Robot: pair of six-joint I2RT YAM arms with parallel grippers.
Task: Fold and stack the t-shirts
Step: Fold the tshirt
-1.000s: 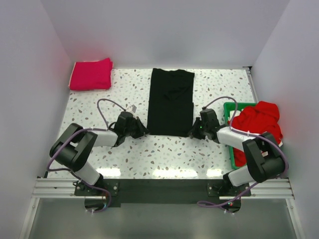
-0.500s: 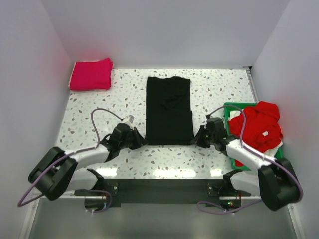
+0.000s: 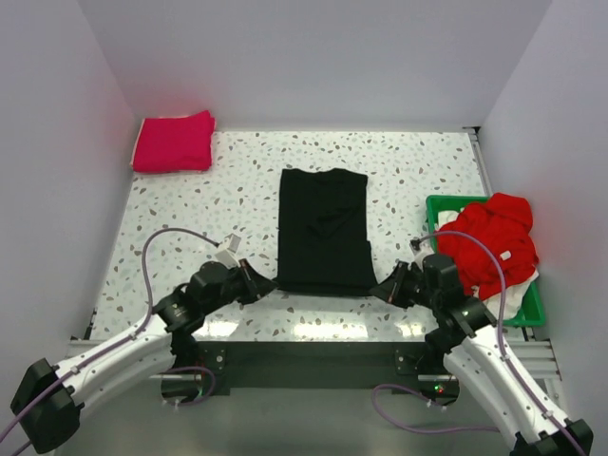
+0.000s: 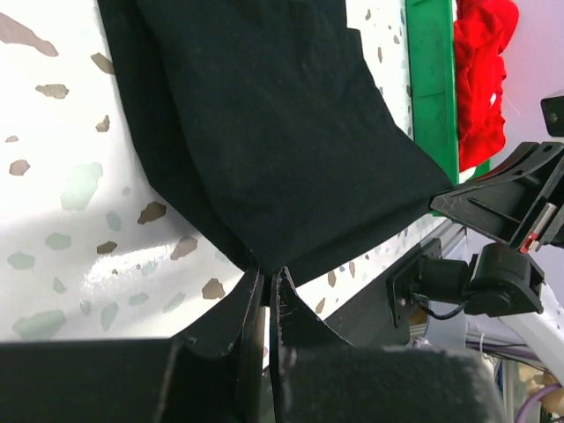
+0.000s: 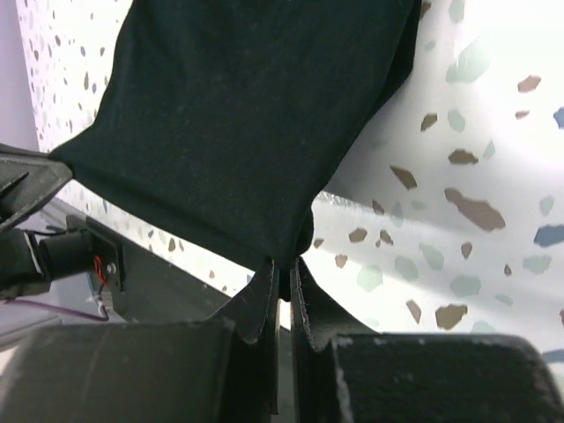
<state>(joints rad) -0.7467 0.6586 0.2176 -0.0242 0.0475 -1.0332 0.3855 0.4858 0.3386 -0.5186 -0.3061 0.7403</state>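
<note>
I will swing my left gripper up and outward next, then down onto the black t-shirt's far end (image 3: 293,178) to let go of its corner, because the black t-shirt still lies at full length.
A black t-shirt (image 3: 323,228), folded into a long strip, lies in the middle of the speckled table. My left gripper (image 3: 268,285) is shut on its near left corner (image 4: 264,260). My right gripper (image 3: 380,289) is shut on its near right corner (image 5: 286,251). Both corners sit close to the table's front edge. A folded magenta-pink t-shirt (image 3: 174,141) lies at the far left corner. A bright red t-shirt (image 3: 489,237) is heaped over a white one (image 3: 518,285) in the green tray (image 3: 439,204) at the right.
The green tray stands along the right wall, and its rim (image 4: 432,79) shows in the left wrist view. White walls close off the left, back and right. The metal rail (image 3: 313,356) runs along the near edge, below the cloth's front corners.
Both grippers have pulled the near edge of the black t-shirt toward the front of the table, and the whole shirt has slid nearer. Both arms have drawn back and risen.
</note>
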